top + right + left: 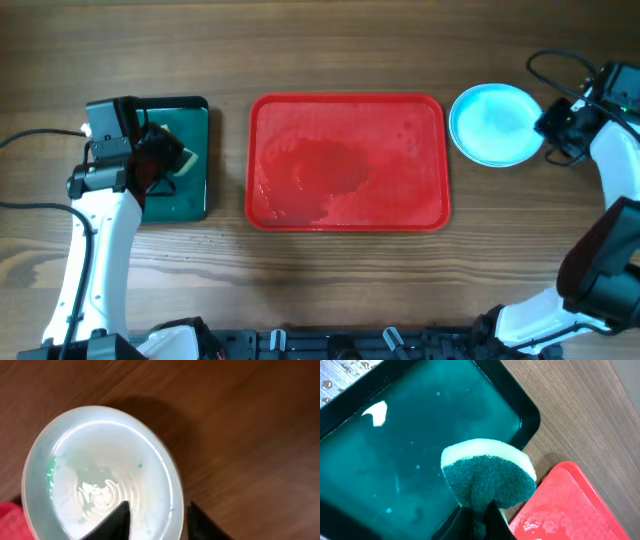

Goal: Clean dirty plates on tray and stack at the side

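Observation:
The red tray (348, 205) is empty of plates. Next, my left gripper lowers the sponge into the dark green tray, then releases the sponge there.
The red tray (348, 205) lies mid-table with no plates on it, only wet streaks; its corner shows in the left wrist view (570, 505). A pale turquoise plate (490, 122) rests on the table just right of the tray. I cannot tell whether other plates lie under it. In the right wrist view the plate (100, 460) is wet with small green specks. My right gripper (159, 506) (556, 122) is open, its fingers straddling the plate's rim. My left gripper (480, 512) (160, 160) is shut on a green-and-white sponge (487, 475) above the dark green tray.
The smaller dark green, black-rimmed tray (190, 190) lies left of the red tray and holds water (420, 435). Cables run along the left edge and at the top right by the right arm (620, 150). Bare wood surrounds the trays.

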You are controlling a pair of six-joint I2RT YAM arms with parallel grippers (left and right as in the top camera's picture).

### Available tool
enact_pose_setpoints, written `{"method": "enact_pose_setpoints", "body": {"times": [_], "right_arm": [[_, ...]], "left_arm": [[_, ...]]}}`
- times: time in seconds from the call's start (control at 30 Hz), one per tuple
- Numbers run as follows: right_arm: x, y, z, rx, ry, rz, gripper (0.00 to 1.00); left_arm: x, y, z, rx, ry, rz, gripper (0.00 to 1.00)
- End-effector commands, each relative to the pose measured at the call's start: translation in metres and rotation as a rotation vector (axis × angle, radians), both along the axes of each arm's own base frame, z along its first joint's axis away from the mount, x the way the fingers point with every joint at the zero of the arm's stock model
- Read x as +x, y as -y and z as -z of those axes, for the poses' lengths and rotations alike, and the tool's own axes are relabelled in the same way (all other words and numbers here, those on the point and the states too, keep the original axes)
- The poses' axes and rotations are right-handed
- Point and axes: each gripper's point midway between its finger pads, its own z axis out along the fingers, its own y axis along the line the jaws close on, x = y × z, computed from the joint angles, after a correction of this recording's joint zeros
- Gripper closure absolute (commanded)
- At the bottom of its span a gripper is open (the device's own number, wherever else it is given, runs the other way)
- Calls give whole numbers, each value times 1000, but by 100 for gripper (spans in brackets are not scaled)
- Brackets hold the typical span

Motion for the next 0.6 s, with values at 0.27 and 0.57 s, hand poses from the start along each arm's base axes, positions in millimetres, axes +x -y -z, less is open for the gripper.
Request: {"method": "enact_pose_setpoints", "body": {"times": [0.27, 0.57], "right_arm": [[-23, -125, -114, 149, 210, -343, 1], [-101, -260, -196, 43, 358, -616, 1]], "left_arm": [[23, -6, 16, -4, 20, -13, 96], [24, -60, 74, 31, -97, -156, 87]]}}
